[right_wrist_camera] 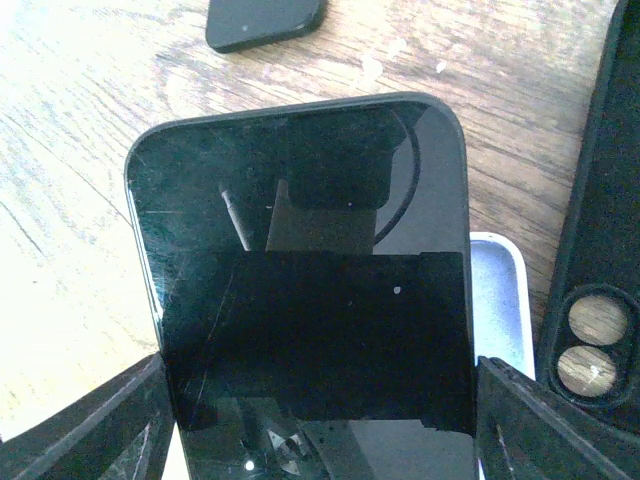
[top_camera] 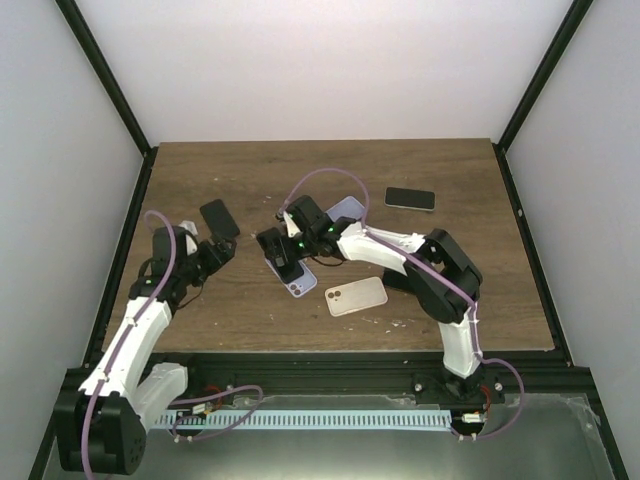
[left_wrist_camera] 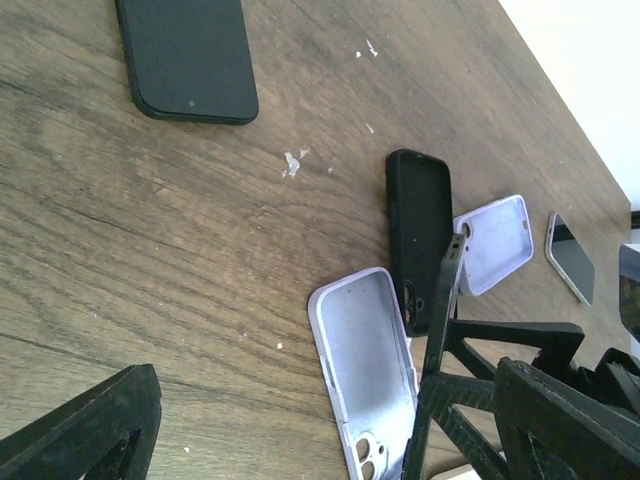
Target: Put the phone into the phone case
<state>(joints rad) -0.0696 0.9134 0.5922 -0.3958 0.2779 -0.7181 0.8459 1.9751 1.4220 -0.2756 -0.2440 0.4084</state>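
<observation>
The black phone still hangs tilted above the empty lilac case [top_camera: 303, 283] [right_wrist_camera: 497, 300], so the robot's right gripper needs to move down and slightly back next, level the phone onto the case and then let it go.
My right gripper [top_camera: 284, 256] [right_wrist_camera: 320, 405] is shut on a black phone [right_wrist_camera: 300, 270], gripping its long edges and holding it tilted over an empty lilac case [top_camera: 303, 283] [left_wrist_camera: 365, 355]. A strip of that case [right_wrist_camera: 497, 300] shows under the phone's right edge. In the left wrist view the phone [left_wrist_camera: 446, 295] appears edge-on beside the case. My left gripper [top_camera: 212, 252] [left_wrist_camera: 325, 410] is open and empty, to the left of the case.
A black case [left_wrist_camera: 420, 235] [right_wrist_camera: 600, 180] and a second lilac case [top_camera: 347, 209] [left_wrist_camera: 497, 240] lie just beyond. A black phone [top_camera: 219, 218] [left_wrist_camera: 190, 55] lies far left, another [top_camera: 410, 198] far right, and a pink phone [top_camera: 356, 295] near the front.
</observation>
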